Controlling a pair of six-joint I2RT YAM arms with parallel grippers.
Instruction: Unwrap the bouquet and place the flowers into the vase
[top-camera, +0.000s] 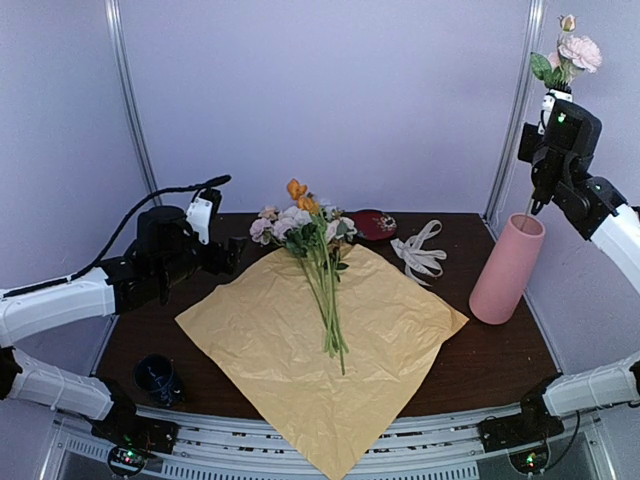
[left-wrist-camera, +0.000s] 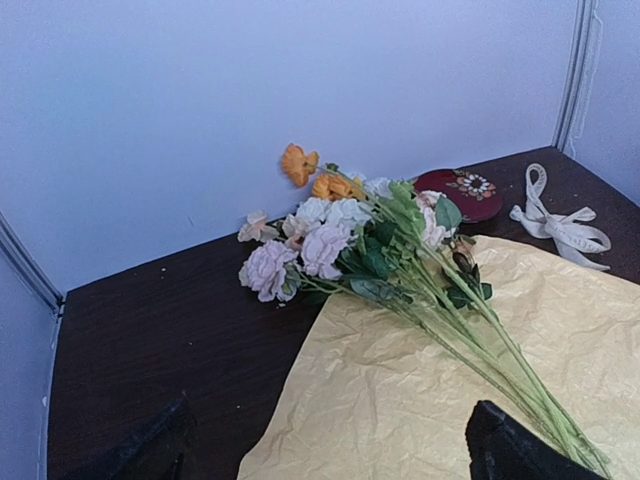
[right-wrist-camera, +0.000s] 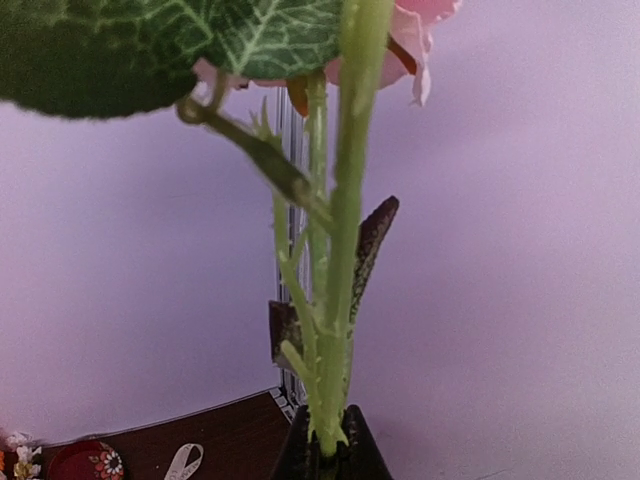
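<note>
My right gripper will move down toward the vase opening (top-camera: 526, 223) next, going a little to the left in the top view. It will release the stem there, because the stem's lower end hangs there.
The bouquet lies unwrapped: its yellow-tan paper (top-camera: 300, 350) is spread flat on the table, and the flowers (top-camera: 312, 232) rest across it with their stems toward me. The cream ribbon (top-camera: 420, 252) lies loose to the right. High above the tall pink vase (top-camera: 507, 272) at the right edge, my right gripper (top-camera: 553, 98) is shut on a pink-flowered stem (right-wrist-camera: 345, 250); its blooms (top-camera: 578, 50) stand above the fingers and its lower end hangs near the vase mouth. To the left of the flowers (left-wrist-camera: 330, 240), my left gripper (left-wrist-camera: 330, 462) hovers open over the paper's corner (left-wrist-camera: 420, 390), holding nothing.
A dark red round dish (top-camera: 373, 224) sits at the back of the table just right of the blooms. A small dark blue cup (top-camera: 157, 378) stands near the front left. Walls close in at the back and right.
</note>
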